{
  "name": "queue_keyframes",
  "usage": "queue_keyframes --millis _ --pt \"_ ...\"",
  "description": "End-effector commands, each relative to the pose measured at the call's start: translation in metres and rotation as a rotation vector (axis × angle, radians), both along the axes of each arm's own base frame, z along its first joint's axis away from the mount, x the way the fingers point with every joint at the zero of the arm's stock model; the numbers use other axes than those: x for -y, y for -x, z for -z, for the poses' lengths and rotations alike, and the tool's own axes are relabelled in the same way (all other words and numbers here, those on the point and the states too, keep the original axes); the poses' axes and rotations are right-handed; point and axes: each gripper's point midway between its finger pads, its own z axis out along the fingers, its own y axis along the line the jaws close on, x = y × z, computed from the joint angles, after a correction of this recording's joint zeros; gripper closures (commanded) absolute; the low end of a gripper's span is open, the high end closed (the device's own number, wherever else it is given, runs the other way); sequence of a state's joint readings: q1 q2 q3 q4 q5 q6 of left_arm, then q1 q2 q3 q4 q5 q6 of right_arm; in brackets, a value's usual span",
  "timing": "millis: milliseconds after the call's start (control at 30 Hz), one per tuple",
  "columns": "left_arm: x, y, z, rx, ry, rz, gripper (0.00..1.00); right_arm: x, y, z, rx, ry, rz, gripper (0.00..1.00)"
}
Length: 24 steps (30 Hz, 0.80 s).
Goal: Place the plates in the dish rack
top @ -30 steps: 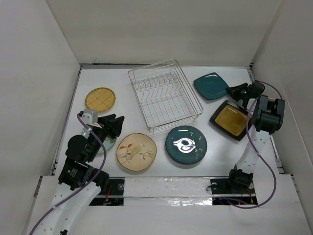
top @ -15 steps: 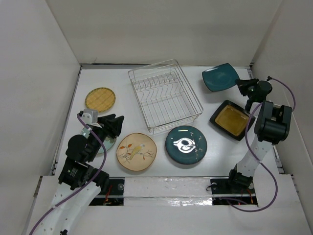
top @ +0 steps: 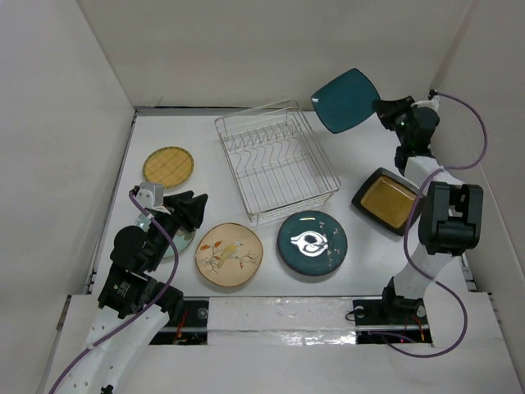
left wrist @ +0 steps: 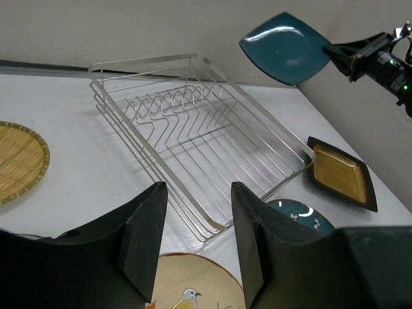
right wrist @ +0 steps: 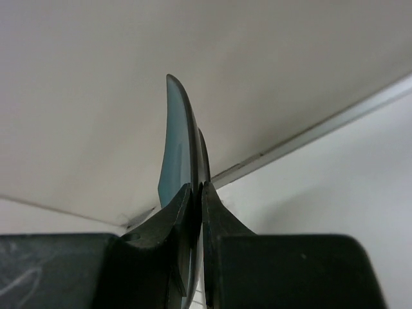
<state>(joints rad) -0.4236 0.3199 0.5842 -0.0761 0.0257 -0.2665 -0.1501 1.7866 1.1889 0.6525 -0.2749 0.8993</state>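
Note:
I should swing my right gripper left in the top view next, turning and lowering the plate into the dish rack's nearest end slots, as they're empty.
My right gripper [top: 383, 108] [right wrist: 196, 187] is shut on one corner of the teal square plate [top: 346, 100] [left wrist: 286, 48] [right wrist: 180, 148]. It holds the plate tilted in the air, beyond the back right corner of the dish rack [top: 277, 160] [left wrist: 193, 129]. My left gripper [top: 190, 209] [left wrist: 197, 188] hangs open and holds nothing, above the near left table, pointing at the rack. On the table lie the yellow checked plate [top: 168, 166], cream floral plate [top: 229, 254], dark teal round plate [top: 312, 243] and amber square plate [top: 387, 201]. The left arm mostly hides a pale green plate [top: 182, 243].
White walls close in the table at the left, back and right. The silver wire rack stands empty, turned at an angle near the back middle. The right arm's purple cable [top: 484, 139] loops beside the right wall.
The right gripper has lifted the teal square plate off the back right of the table, up and to the left, tipping it towards its edge. The left arm has not moved.

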Motion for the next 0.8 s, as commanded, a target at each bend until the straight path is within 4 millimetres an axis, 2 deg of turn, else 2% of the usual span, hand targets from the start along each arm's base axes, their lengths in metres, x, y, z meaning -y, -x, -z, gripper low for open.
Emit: queue_keyframes --millis 0,67,100,133,167,200,300,333,400,467,633,767 --pt "-0.002 0.0 -0.016 0.047 0.012 -0.007 0.59 -0.035 0.011 -0.125 0.288 0.101 0.005 1.0" --pt "-0.002 0.0 -0.016 0.05 0.01 -0.007 0.59 -0.042 0.004 -0.13 0.282 0.164 0.038 1.0" --pt "-0.002 0.0 -0.016 0.048 0.01 -0.007 0.59 -0.055 0.001 -0.14 0.282 0.187 0.029 1.0" --pt "-0.002 0.0 -0.016 0.049 0.011 -0.007 0.59 -0.058 -0.006 -0.135 0.271 0.225 0.043 1.0" --pt "-0.002 0.0 -0.016 0.049 0.011 -0.008 0.59 -0.07 -0.009 -0.144 0.283 0.241 0.031 1.0" --pt "-0.002 0.0 -0.015 0.048 0.01 -0.008 0.59 -0.068 -0.01 -0.14 0.27 0.262 0.045 1.0" --pt "-0.003 0.0 -0.016 0.051 0.01 -0.009 0.59 -0.084 -0.017 -0.149 0.274 0.328 0.055 1.0" --pt "-0.003 0.0 -0.016 0.05 0.01 -0.009 0.59 -0.088 -0.018 -0.158 0.294 0.366 0.065 1.0" --pt "-0.003 0.0 -0.015 0.048 0.009 -0.012 0.59 -0.101 -0.024 -0.151 0.271 0.404 0.059 1.0" --pt "-0.003 0.0 -0.016 0.052 0.011 -0.012 0.59 -0.108 -0.03 -0.152 0.267 0.46 0.092 1.0" --pt "-0.004 0.0 -0.015 0.047 0.009 -0.016 0.59 -0.12 -0.036 -0.149 0.261 0.593 0.149 1.0" --pt "-0.004 -0.001 -0.015 0.048 0.01 -0.019 0.59 -0.131 -0.043 -0.137 0.247 0.63 0.132 1.0"
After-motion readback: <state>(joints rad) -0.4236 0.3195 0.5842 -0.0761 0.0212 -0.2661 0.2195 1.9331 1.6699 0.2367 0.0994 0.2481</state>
